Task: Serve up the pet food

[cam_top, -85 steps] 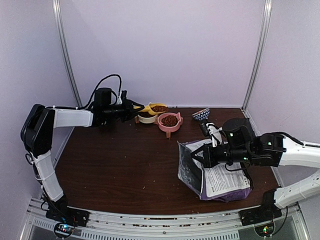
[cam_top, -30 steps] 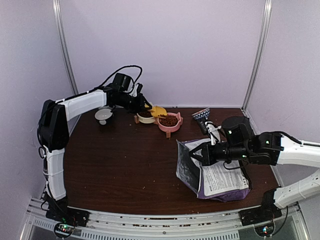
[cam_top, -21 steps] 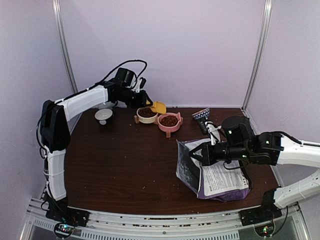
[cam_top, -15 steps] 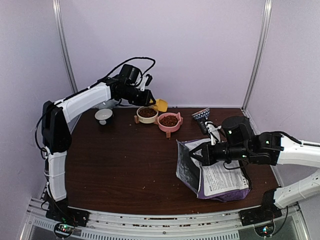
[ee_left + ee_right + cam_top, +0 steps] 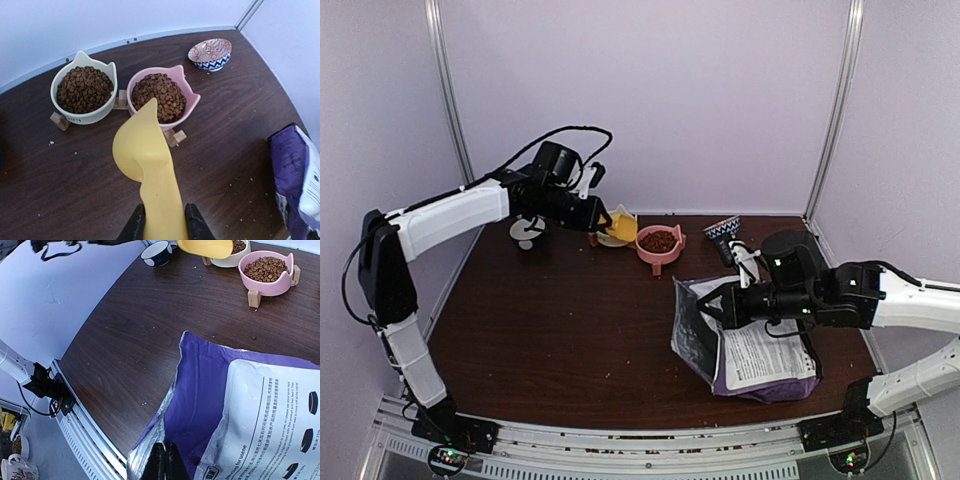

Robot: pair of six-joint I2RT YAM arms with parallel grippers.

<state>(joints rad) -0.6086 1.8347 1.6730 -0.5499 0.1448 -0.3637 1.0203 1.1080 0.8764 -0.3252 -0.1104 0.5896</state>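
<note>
The left gripper pulls back and down to the open tabletop before the bowls next and releases the scoop, as both bowls are full of kibble.
Reddish-brown kibble fills a cream cat-ear bowl (image 5: 84,90) and a pink cat-ear bowl (image 5: 160,97); the pink bowl also shows at the back of the table (image 5: 658,242). My left gripper (image 5: 161,224) (image 5: 597,216) is shut on the handle of a yellow scoop (image 5: 145,155) (image 5: 621,225), held above the table just in front of the bowls, its back toward the camera and its inside hidden. My right gripper (image 5: 165,462) (image 5: 717,306) is shut on the opened top edge of the purple food bag (image 5: 215,390) (image 5: 745,350), which lies label-up at the right.
A blue-and-white patterned bowl (image 5: 722,229) (image 5: 210,52) stands at the back right. A small dark bowl with a white inside (image 5: 526,231) (image 5: 157,252) stands at the back left. Loose crumbs dot the brown table (image 5: 570,320).
The left arm tipped the scoop's kibble into the bowls, lifted the scoop, then drew it back left. The right arm and bag have not moved.
</note>
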